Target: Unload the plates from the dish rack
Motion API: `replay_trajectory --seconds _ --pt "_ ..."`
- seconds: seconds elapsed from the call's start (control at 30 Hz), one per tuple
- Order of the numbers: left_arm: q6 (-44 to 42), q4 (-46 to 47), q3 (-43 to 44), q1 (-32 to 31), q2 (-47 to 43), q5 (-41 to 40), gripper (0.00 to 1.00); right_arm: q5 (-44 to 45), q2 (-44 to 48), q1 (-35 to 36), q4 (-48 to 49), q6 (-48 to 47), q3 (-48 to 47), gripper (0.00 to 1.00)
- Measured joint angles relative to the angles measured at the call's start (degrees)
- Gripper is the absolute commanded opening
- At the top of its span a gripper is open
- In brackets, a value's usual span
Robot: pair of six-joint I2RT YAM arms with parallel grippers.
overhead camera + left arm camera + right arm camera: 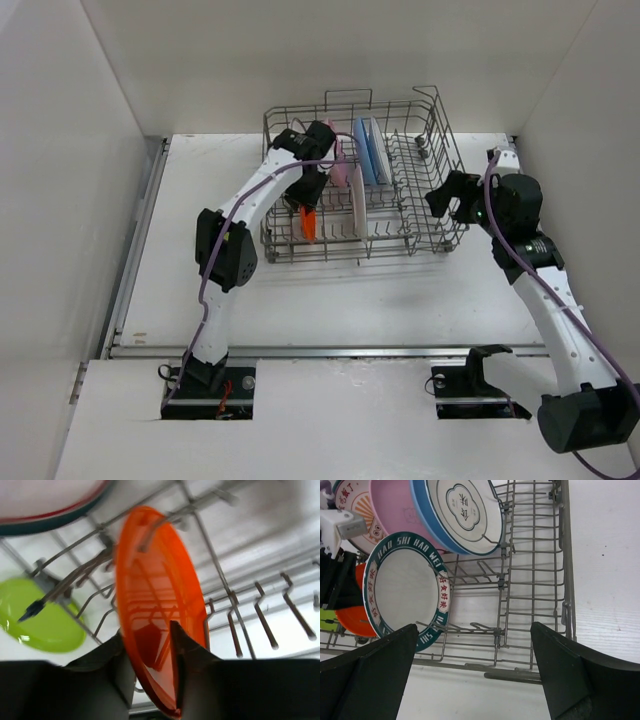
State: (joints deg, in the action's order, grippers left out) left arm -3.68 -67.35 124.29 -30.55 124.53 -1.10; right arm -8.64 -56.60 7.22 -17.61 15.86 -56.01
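My right gripper brings the fingers left in the top view to the upright white plate next, turning and lowering onto the plate's near edge (pixel 360 222) (pixel 384 629).
The dish rack (pixel 425 205) stands at the back of the table with plates upright in its left half. My left gripper (pixel 310 196) reaches into its left end. In the left wrist view that gripper (pixel 147 630) is shut on the orange plate (pixel 155 580), one finger on each face. A lime green plate (pixel 42 620) sits to the left. My right gripper (pixel 447 200) hangs open at the rack's right side. Its wrist view, with the gripper (pixel 474 627) empty, shows a teal-rimmed white plate (pixel 405 585), a blue-rimmed plate (pixel 465 510) and a pink plate (pixel 395 505).
The rack's right half (pixel 535 555) holds a blue plate and a white plate near the middle. White walls close in on the left, right and back of the table (pixel 350 290). A rail (pixel 330 350) crosses just behind the arm bases.
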Motion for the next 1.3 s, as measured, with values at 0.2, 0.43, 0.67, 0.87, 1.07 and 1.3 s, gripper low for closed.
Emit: replay_trajectory --seconds 0.2,0.43,0.67,0.87,1.07,1.3 --pt "11.15 1.84 -0.04 1.97 -0.61 -3.76 0.0 -1.73 0.09 0.46 0.72 0.44 0.24 1.0" --pt "8.33 0.76 4.09 1.79 -0.72 -3.48 0.0 -2.51 -0.15 1.07 -0.33 0.26 -0.57 1.0" --pt "5.25 1.86 7.08 3.69 -4.44 0.87 0.0 -2.47 -0.55 1.07 -0.46 -0.24 -3.08 1.0" --pt "5.7 4.2 7.13 7.52 -14.23 8.07 0.0 -3.17 -1.68 1.42 -1.73 -0.55 -4.39 1.0" --pt "7.69 5.92 5.66 19.17 -19.8 16.9 0.0 -9.31 -6.54 5.66 -2.03 -0.66 -8.33 1.0" --pt "8.68 7.89 -9.44 40.41 -20.57 25.79 0.0 -10.23 -14.19 18.64 -1.38 -0.9 -11.1 1.0"
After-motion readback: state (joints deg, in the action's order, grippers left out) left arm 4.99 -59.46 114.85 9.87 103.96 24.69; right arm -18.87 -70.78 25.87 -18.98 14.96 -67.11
